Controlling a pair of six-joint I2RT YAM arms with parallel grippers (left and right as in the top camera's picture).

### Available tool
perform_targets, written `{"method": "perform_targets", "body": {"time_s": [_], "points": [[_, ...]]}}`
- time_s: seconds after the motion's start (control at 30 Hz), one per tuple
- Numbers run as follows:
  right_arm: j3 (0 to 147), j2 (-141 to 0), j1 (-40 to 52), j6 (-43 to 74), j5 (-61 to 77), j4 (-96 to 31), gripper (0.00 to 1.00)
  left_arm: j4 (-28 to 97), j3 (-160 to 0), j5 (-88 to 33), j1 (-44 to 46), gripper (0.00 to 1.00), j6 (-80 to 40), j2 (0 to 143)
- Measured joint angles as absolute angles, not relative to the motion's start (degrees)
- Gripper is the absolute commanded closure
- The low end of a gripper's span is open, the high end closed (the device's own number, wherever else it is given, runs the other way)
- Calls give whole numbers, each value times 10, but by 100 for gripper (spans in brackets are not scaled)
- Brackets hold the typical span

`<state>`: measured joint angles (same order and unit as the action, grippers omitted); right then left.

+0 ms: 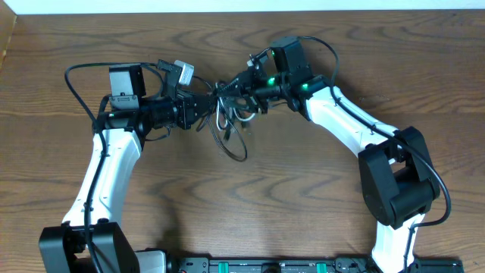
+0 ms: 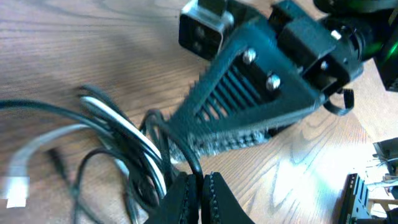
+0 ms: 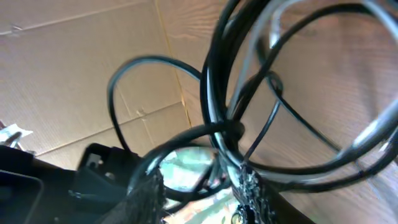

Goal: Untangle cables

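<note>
The left gripper will next carry the piece of the black cord down toward the table, and then the left gripper will release it.
The black cord and the white cord lie knotted together between my two grippers, with one black loop trailing toward the near side. My left gripper is shut on a strand of the black cord, pinched at its fingertips. The white cord runs beside it, with its white plug at the left. My right gripper reaches into the tangle from the right. Its fingers stand apart, with black loops crossing between and over them.
A white plug end lies in front of the right gripper. The right gripper's ribbed finger hangs close above the tangle in the left wrist view. The wooden table extends around. The arm bases stand at the near edge.
</note>
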<state>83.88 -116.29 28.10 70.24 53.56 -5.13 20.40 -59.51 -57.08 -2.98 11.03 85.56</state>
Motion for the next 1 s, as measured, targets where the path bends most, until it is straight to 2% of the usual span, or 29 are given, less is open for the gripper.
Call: {"method": "perform_targets", "body": {"time_s": [0.2, 0.53, 0.67, 1.0], "points": [[839, -1163, 276, 706, 521, -48, 61, 213, -586, -571, -29, 93, 119, 856], [839, -1163, 279, 713, 518, -64, 73, 213, -585, -571, -29, 92, 123, 856], [839, -1163, 291, 714, 515, -72, 75, 214, -585, -571, -29, 92, 123, 856], [839, -1163, 291, 697, 516, -138, 76, 216, -585, -571, -29, 92, 123, 856]]}}
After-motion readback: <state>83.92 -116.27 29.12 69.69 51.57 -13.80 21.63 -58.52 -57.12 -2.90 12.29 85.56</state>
